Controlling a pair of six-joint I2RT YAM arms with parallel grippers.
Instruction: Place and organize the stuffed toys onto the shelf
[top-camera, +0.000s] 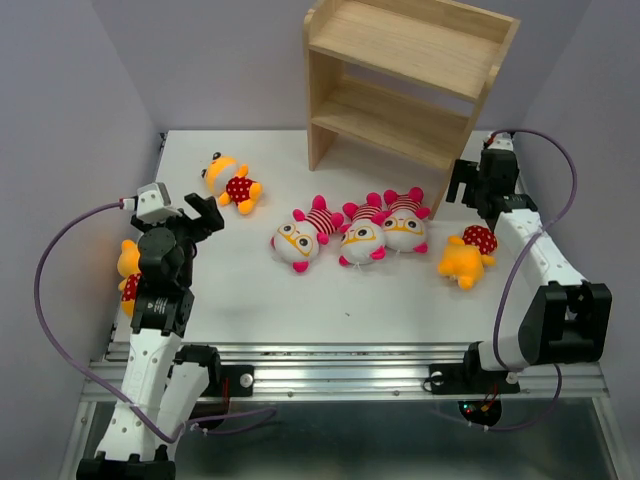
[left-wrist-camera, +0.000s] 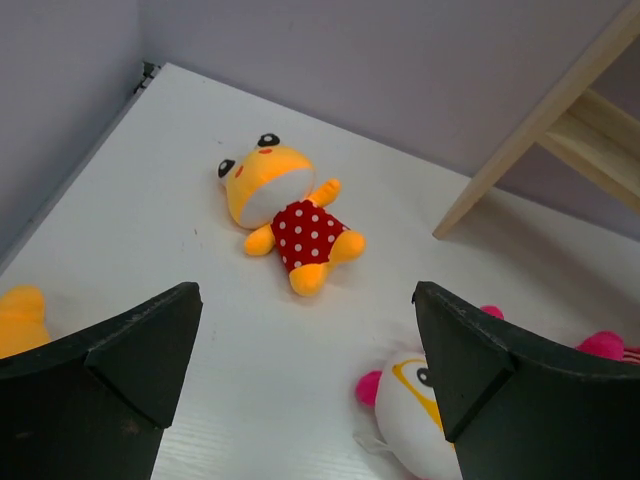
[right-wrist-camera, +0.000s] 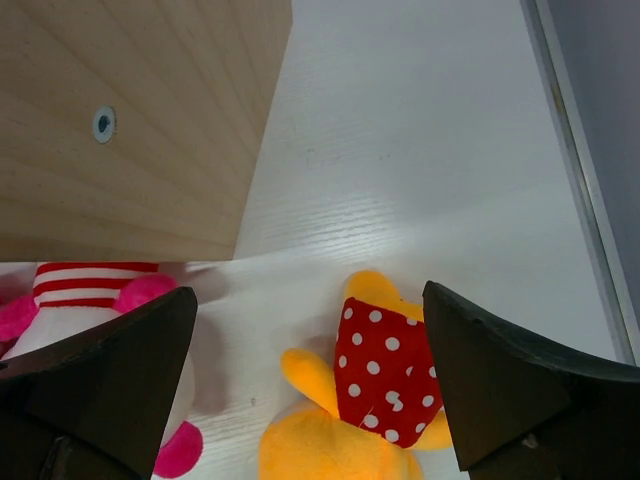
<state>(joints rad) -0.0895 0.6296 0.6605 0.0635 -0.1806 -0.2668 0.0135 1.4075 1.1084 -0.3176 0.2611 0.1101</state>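
Observation:
My left gripper moves down and toward the right in the top view onto the nearest striped toy's white head next, since bare table lies before it.
The wooden shelf (top-camera: 400, 70) stands at the back with both tiers bare. Three white-faced striped toys (top-camera: 300, 238) (top-camera: 362, 233) (top-camera: 405, 222) lie in a row mid-table. One orange dotted toy (top-camera: 230, 182) lies at the back left, one (top-camera: 466, 255) at the right, and one (top-camera: 128, 272) is half hidden behind my left arm. My left gripper (top-camera: 205, 213) is open and empty, above the table short of the back-left orange toy (left-wrist-camera: 290, 215). My right gripper (top-camera: 475, 195) is open and empty over the right orange toy (right-wrist-camera: 385, 380), beside the shelf's side panel (right-wrist-camera: 140, 120).
Grey walls close in the table on the left, back and right. The table's right edge rail (right-wrist-camera: 575, 170) runs close to my right gripper. A white-faced toy (left-wrist-camera: 415, 410) lies just under my left gripper's right finger.

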